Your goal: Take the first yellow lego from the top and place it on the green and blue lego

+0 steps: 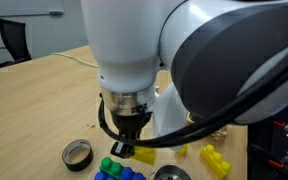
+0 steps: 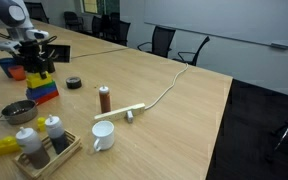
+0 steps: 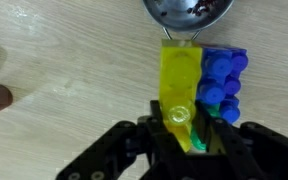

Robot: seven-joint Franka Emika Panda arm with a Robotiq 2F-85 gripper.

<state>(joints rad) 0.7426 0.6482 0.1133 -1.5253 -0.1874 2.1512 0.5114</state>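
My gripper moves to its right in the wrist view next, lowers the yellow lego (image 3: 179, 80) onto the blue studs and lets go. The studs lie uncovered below it on that side.
My gripper (image 3: 189, 128) is shut on the first yellow lego (image 3: 179, 80), a long translucent yellow brick with round studs. In the wrist view it runs lengthwise from the jaws toward a metal bowl. The green and blue lego (image 3: 222, 78) lies right beside it, blue studs up and green below; I cannot tell if they touch. In an exterior view the gripper (image 1: 127, 140) hangs low over the table with the yellow brick (image 1: 144, 155) next to the green and blue lego (image 1: 114, 168). In an exterior view the gripper (image 2: 36, 66) sits over the block (image 2: 44, 90).
A metal bowl (image 3: 189, 12) (image 1: 171, 173) (image 2: 19, 112) lies just past the bricks. A black tape roll (image 1: 77, 154) and a stepped yellow block (image 1: 214, 160) are nearby. A brown bottle (image 2: 104, 98), white mug (image 2: 102, 135), tray of shakers (image 2: 44, 148) and power strip (image 2: 119, 113) stand further off.
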